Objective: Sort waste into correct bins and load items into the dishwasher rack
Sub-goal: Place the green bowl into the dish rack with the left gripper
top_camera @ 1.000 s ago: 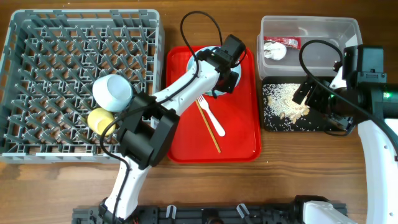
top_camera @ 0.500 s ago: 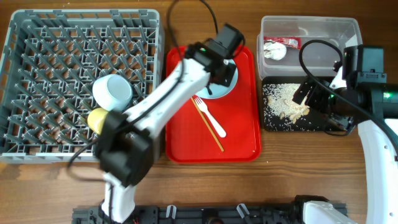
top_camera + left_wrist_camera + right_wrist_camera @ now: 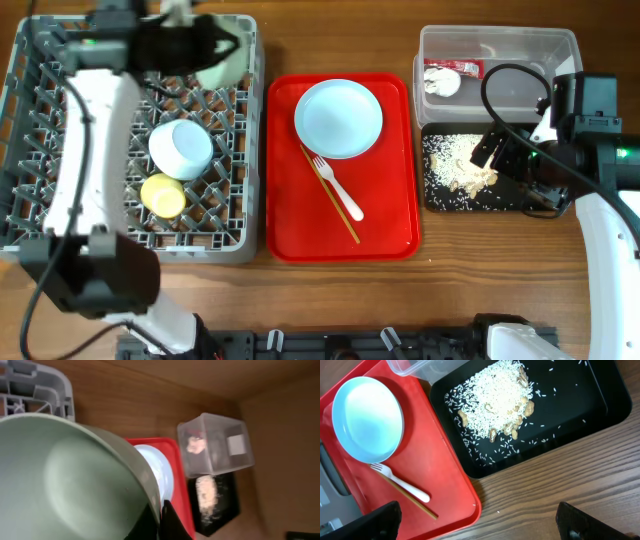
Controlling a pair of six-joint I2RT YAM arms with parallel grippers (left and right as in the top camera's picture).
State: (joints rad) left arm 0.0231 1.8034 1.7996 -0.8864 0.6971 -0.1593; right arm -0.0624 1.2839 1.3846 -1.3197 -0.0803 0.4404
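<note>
The empty pegs [image 3: 200, 98] beyond the light blue bowl lie below my left gripper, so next I will move it down toward the left in the overhead view and release the pale mint bowl's rim.
My left gripper [image 3: 205, 50] is shut on the rim of a pale mint bowl [image 3: 222, 58] and holds it over the back right part of the grey dishwasher rack [image 3: 60, 230]. The bowl [image 3: 75, 475] fills the left wrist view, with the jaws [image 3: 162, 520] pinching its rim. A light blue bowl [image 3: 180, 148] and the yellow cup [image 3: 165, 195] sit in the rack. The blue-white plate [image 3: 338, 118], white fork [image 3: 340, 188] and chopsticks [image 3: 328, 195] lie on the red tray [image 3: 390, 225]. My right gripper [image 3: 497, 150] is open and empty over the black tray [image 3: 530, 200], which holds rice scraps [image 3: 462, 172].
The clear tub [image 3: 520, 50] at the back right holds the paper wad [image 3: 442, 82] and the red sauce packet [image 3: 465, 68]. In the right wrist view, the plate [image 3: 367, 420], the fork [image 3: 400, 482] and the rice [image 3: 500, 395] show, and a few grains lie on the wood.
My left arm lifted the mint bowl off the plate on the red tray and swung it left over the rack's back edge. The right arm has not moved.
</note>
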